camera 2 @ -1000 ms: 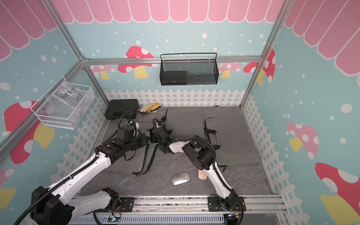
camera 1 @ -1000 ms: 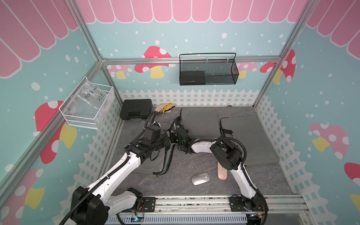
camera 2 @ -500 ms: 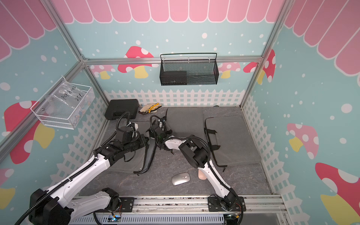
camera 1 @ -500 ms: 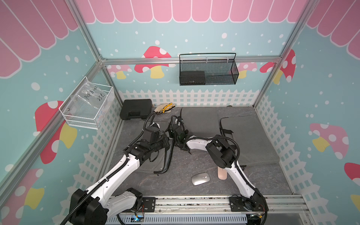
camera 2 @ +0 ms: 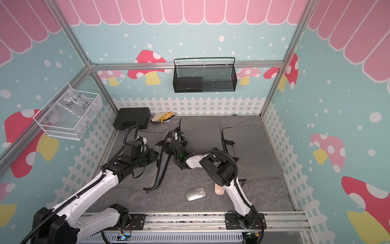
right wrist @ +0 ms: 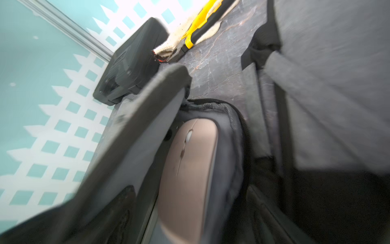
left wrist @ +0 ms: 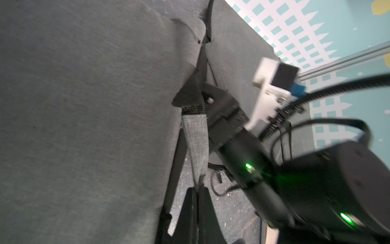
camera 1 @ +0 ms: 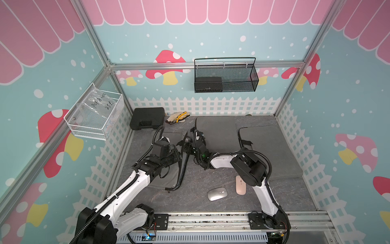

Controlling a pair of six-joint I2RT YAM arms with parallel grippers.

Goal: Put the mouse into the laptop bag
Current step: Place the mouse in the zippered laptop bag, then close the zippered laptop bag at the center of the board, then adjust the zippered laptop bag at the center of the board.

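Observation:
The rose-gold mouse is already in the opened pocket, so I should lower my left gripper toward the bag's black-trimmed edge and let go of the grey handle strap.
A grey laptop bag lies at the left under my left arm. My left gripper is shut on the bag's grey handle strap and holds its flap up. A rose-gold mouse lies inside the bag's opened pocket. My right gripper is at that opening with its fingers apart on either side of the mouse, open. In both top views the two grippers meet at the lifted flap, the right gripper just behind the left gripper. The mouse in the bag is hidden there.
A silver mouse and a pink mouse lie on the table near the front, beside my right arm. Two more grey bags lie at the back and right. A black case and a glove sit at the back left.
My right gripper has moved a little to the right and front, higher at the bag's opening, and its jaws stand wider. The left gripper has kept its hold on the strap.

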